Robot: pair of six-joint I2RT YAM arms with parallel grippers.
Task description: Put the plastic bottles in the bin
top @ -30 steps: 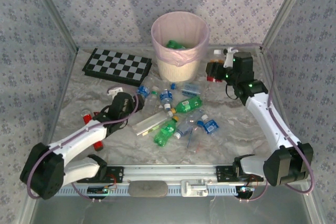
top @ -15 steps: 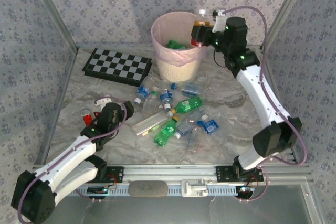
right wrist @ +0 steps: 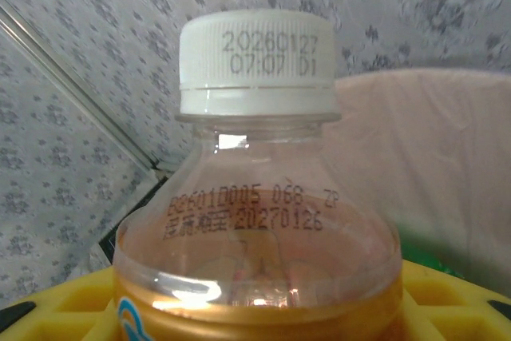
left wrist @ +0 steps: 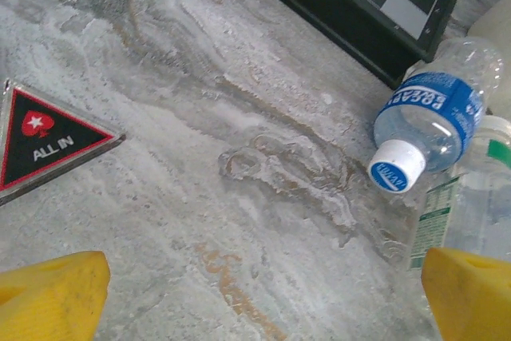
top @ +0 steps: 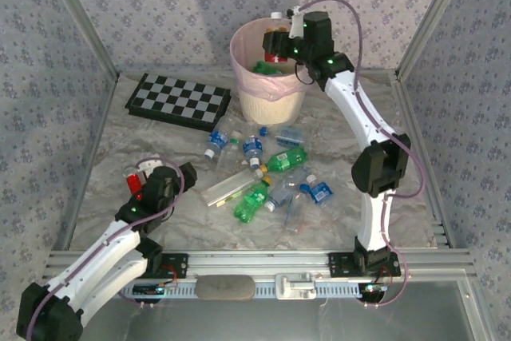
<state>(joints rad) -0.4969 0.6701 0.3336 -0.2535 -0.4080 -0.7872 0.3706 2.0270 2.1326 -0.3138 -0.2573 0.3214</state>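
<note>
I should next move the clear bottle toward the checkerboard with my right gripper and let it go over the bin's liner, because the middle of the bin's opening (top: 259, 47) is that way.
My right gripper (top: 277, 41) is shut on a clear bottle with a white cap and red-orange label (right wrist: 255, 61), held upright over the far side of the bin's mouth. The bin (top: 239, 61), a cream wastebasket with a pink liner (right wrist: 431, 157), has a green bottle (top: 263, 67) inside. Several plastic bottles (top: 257, 194), clear with blue labels and green, lie scattered mid-table. My left gripper (top: 160, 175) hovers open and empty over bare table at the left, its yellow fingertips (left wrist: 48, 297) wide apart. A blue-labelled bottle (left wrist: 431, 117) and a clear one (left wrist: 479, 197) lie ahead to its right.
A folded black-and-white checkerboard (top: 180, 100) lies at the back left. A small red object (top: 134, 184) sits by my left wrist. A triangular "ALL IN" marker (left wrist: 40, 137) lies ahead-left of the left fingers. Patterned walls and metal posts close in the table.
My right arm has swung left and up with the bottle, from right of the bin to over its mouth. My left arm has drawn back toward the near left.
</note>
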